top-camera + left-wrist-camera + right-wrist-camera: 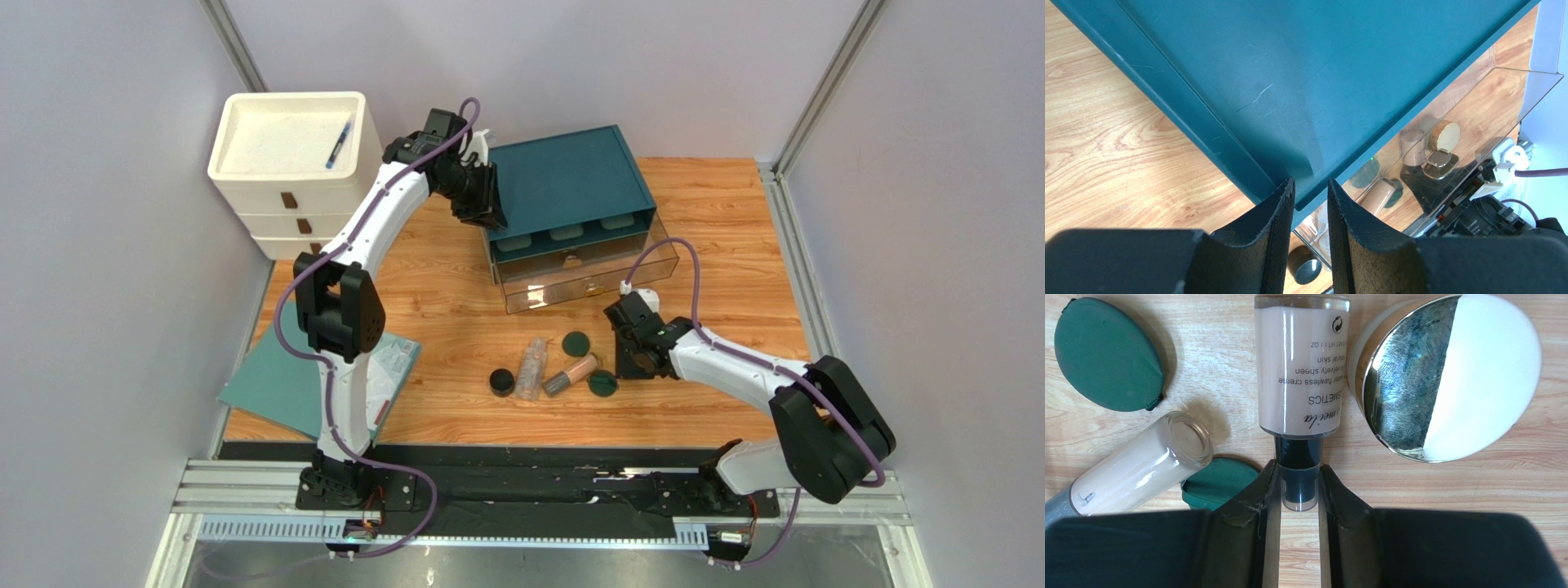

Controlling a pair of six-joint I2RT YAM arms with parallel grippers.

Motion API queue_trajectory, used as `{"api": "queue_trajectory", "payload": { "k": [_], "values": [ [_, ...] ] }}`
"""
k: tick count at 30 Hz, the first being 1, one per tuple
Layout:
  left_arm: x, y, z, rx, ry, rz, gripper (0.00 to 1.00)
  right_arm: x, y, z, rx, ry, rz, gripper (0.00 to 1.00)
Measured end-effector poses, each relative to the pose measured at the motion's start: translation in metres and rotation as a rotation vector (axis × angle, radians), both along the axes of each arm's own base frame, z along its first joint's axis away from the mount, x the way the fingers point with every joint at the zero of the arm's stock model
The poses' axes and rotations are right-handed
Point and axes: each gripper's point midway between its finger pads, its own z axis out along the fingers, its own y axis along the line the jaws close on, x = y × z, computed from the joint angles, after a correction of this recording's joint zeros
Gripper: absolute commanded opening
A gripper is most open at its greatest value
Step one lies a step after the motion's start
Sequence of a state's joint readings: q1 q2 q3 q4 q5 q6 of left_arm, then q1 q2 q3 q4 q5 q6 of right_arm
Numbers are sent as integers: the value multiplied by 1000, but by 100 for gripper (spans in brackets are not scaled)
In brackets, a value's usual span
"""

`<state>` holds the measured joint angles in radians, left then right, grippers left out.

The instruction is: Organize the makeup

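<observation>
The clear bottom drawer (567,271) lies open outward of my right gripper, so next I need to rise outward, lower the tube in and release it.
A tan foundation tube (1300,373) lies on the wooden table, and my right gripper (1298,468) is shut on its dark cap. A gold-rimmed compact (1444,380) is to its right. A second tan tube (1137,468) and two dark green discs (1106,355) are to its left. In the top view, my right gripper (634,349) sits right of a black round jar (502,382), a clear bottle (531,368), a tan tube (570,375) and green discs (574,344). My left gripper (1311,184) is part open above the front left corner of the teal organizer (570,178).
The organizer's clear bottom drawer (589,276) is pulled open toward the makeup. A white drawer unit (294,147) with a blue pen (339,145) on top stands at the back left. A teal booklet (301,380) lies at the left front edge.
</observation>
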<state>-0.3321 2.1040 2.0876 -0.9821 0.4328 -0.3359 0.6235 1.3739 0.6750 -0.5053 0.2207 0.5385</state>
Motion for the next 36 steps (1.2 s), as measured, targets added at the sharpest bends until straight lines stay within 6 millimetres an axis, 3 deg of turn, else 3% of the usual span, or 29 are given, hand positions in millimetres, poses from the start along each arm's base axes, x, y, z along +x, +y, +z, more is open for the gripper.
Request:
{"api": "queue_trajectory", "payload": {
  "k": [4, 9, 14, 19, 30, 36],
  "values": [
    [0, 0, 0, -1, -1, -2, 34, -2, 0, 0, 8, 1, 5, 1],
    [0, 0, 0, -2, 1, -3, 34, -9, -2, 6, 26, -3, 10, 0],
    [-1, 0, 0, -3, 1, -4, 34, -12, -2, 28, 64, -53, 22, 0],
    [-1, -1, 0, -5, 2, -5, 34, -10, -2, 64, 102, -123, 46, 0],
    [-1, -1, 0, -5, 3, -7, 34, 15, 13, 172, 216, -362, 104, 0],
    [-2, 0, 0, -2, 0, -10, 34, 30, 22, 198, 228, -430, 133, 0]
  ]
}}
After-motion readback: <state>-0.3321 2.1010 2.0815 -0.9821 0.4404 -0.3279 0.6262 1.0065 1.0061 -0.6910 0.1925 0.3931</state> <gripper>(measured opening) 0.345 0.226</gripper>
